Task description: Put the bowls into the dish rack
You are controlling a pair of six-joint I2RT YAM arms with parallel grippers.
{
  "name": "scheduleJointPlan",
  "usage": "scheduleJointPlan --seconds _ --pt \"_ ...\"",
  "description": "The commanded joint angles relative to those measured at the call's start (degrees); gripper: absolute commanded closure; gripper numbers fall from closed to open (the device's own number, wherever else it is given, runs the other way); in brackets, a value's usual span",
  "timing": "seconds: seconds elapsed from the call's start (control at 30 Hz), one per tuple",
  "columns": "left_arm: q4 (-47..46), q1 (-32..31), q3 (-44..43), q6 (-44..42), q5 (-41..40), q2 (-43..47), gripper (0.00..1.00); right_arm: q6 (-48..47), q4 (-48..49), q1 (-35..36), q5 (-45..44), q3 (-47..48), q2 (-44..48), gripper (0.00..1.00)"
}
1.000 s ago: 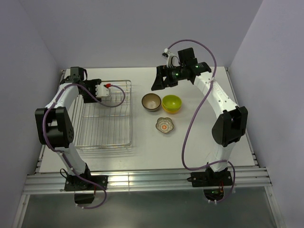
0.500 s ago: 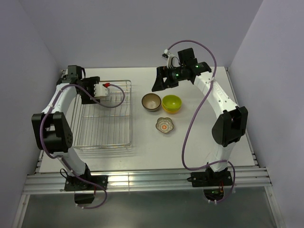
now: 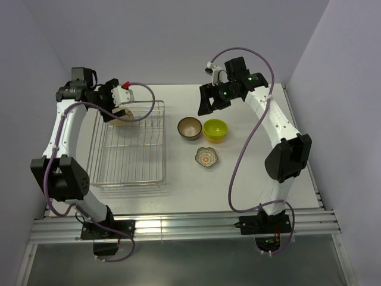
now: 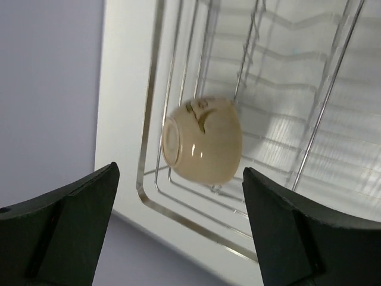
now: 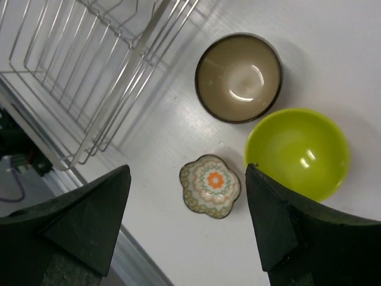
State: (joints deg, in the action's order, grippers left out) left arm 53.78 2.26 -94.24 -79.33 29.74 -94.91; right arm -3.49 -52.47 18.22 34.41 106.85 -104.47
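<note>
My right gripper descends next, astride the bowl's rim by the lime-green bowl. Below it and to its left in the top view, the brown bowl point(image 5: 238, 77) opens upward.
The white bowl point(image 4: 202, 140) lies on its side in the far left corner of the dish rack point(image 4: 297, 89), and it also shows in the top view point(image 3: 122, 116). My left gripper point(image 4: 178, 196) is open and empty, above and apart from that bowl; in the top view it point(image 3: 116, 100) hangs over the rack point(image 3: 128, 152). The brown bowl point(image 5: 238, 77), the lime-green bowl point(image 5: 297, 154) and the scalloped patterned bowl point(image 5: 210, 186) stand on the table right of the rack. My right gripper point(image 5: 189, 179) is open and empty high above them. The orange bowl is not clearly seen.
The rack's near right corner point(image 5: 89, 71) lies left of the brown bowl. The purple side walls stand close to the rack's left edge and to the table's right edge point(image 3: 297, 119). A purple cable point(image 3: 241, 149) hangs beside the right arm.
My left gripper has risen up and back out of the rack, and the white bowl now shows lying in the far left corner. My right gripper has shifted slightly to the right.
</note>
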Motion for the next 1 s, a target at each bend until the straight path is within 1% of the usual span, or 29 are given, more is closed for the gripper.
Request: scheduleJointPlan --seconds 0.0,0.03,0.07,0.1,0.13,0.17,0.2,0.23,0.27,0.3,0.33,0.43,0.53,0.63,0.77,0.87,0.97 --pt "3.6 -0.2 -4.5 14.6 12.9 5.2 0.1 -7.0 -7.3 -0.1 -6.0 10.4 -2.5 0.16" --pt "3.1 -0.2 -4.0 19.5 15.0 5.9 0.1 -9.6 -9.0 0.1 -7.4 13.5 -4.0 0.16" --pt "2.4 -0.2 -3.4 21.9 16.7 7.5 0.11 -10.7 -8.8 0.6 -11.9 14.3 -4.2 0.16" --pt "1.5 -0.1 -2.1 24.0 20.2 8.2 0.1 -11.4 -7.1 1.1 -13.6 13.7 -4.3 0.16" --pt "0.8 -0.1 -1.3 28.3 21.8 8.9 0.11 -12.9 -7.5 1.4 -14.4 14.8 -5.3 0.16" --pt "-0.1 -0.2 -0.5 31.1 23.3 10.6 0.11 -13.6 -9.6 1.6 -14.3 18.2 -8.5 0.16" --pt "-2.8 -0.1 1.5 33.8 26.1 11.3 0.11 -13.7 -9.8 1.6 -14.3 19.4 -10.0 0.16" --pt "-4.3 -0.1 2.7 38.8 27.1 13.0 0.11 -13.2 -9.6 1.5 -14.4 19.9 -10.9 0.18" --pt "-7.6 -0.1 4.2 42.8 27.6 14.0 0.11 -12.8 -8.2 1.6 -14.3 20.3 -12.8 0.18" --pt "-10.9 -0.1 7.9 47.0 27.8 15.0 0.12 -12.4 -7.7 1.6 -14.1 20.8 -13.9 0.19" --pt "-15.8 0.0 9.4 52.0 27.7 16.9 0.13 -11.9 -7.3 1.7 -14.1 21.5 -15.0 0.21" --pt "-21.5 -0.2 14.7 57.0 27.4 20.5 0.12 -11.1 -6.4 2.8 -16.5 24.9 -19.5 0.24" --pt "-22.1 -0.1 16.6 57.6 27.0 21.9 0.12 -11.8 -5.4 4.1 -19.2 26.0 -22.5 0.27" --pt "-20.3 -0.1 17.0 56.6 27.8 22.3 0.12 -12.1 -2.3 4.9 -19.3 23.2 -23.2 0.28" --pt "-20.2 -0.2 18.8 56.1 27.8 23.3 0.13 -11.7 2.2 6.1 -21.2 20.0 -24.5 0.31" --pt "-19.6 -0.2 19.5 54.3 28.2 23.9 0.13 -11.2 4.5 6.3 -20.9 18.4 -25.8 0.34" --pt "-20.1 -0.2 19.8 53.8 27.7 24.3 0.13 -11.7 4.7 6.6 -21.1 18.3 -27.6 0.35"
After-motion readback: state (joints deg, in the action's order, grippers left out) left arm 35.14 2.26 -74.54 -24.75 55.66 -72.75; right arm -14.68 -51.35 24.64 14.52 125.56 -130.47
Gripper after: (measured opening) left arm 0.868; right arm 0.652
